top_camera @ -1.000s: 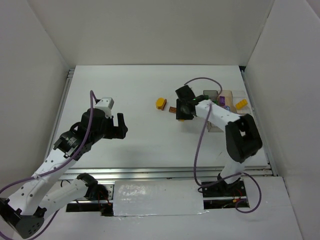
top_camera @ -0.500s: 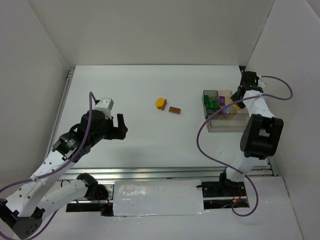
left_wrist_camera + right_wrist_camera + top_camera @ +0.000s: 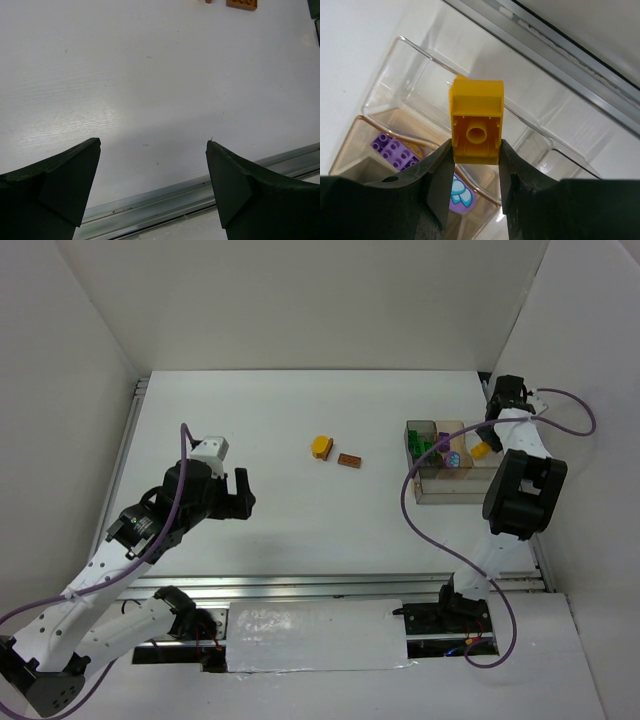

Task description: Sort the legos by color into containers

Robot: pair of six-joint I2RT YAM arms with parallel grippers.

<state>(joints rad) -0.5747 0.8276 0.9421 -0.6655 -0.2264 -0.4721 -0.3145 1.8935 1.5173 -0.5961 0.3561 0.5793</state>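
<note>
More yellow shows in the clear end compartment (image 3: 482,448) (image 3: 443,111). My right gripper should lower the yellow brick there next, moving slightly toward the tan compartment.
My right gripper (image 3: 476,150) is shut on a yellow brick (image 3: 476,122), hollow underside facing the camera, and holds it over the clear end compartment of the tray (image 3: 415,65). From above, this gripper (image 3: 487,443) and the yellow brick (image 3: 481,452) are at the right end of the tray (image 3: 432,495). Green bricks (image 3: 423,447) and purple bricks (image 3: 447,443) lie in other compartments. A yellow-orange rounded brick (image 3: 321,446) and a brown brick (image 3: 349,461) lie on the table. My left gripper (image 3: 240,495) is open and empty, far to their left.
A purple brick (image 3: 393,148) and a round purple piece with pale blue marks (image 3: 460,197) lie in the tan compartment. A metal rail (image 3: 165,197) runs along the table's near edge below my left gripper (image 3: 152,145). White walls enclose the table.
My right arm swung from beside the brown brick at mid-table to the tray's right end and now grips the yellow brick. The left arm has not moved.
</note>
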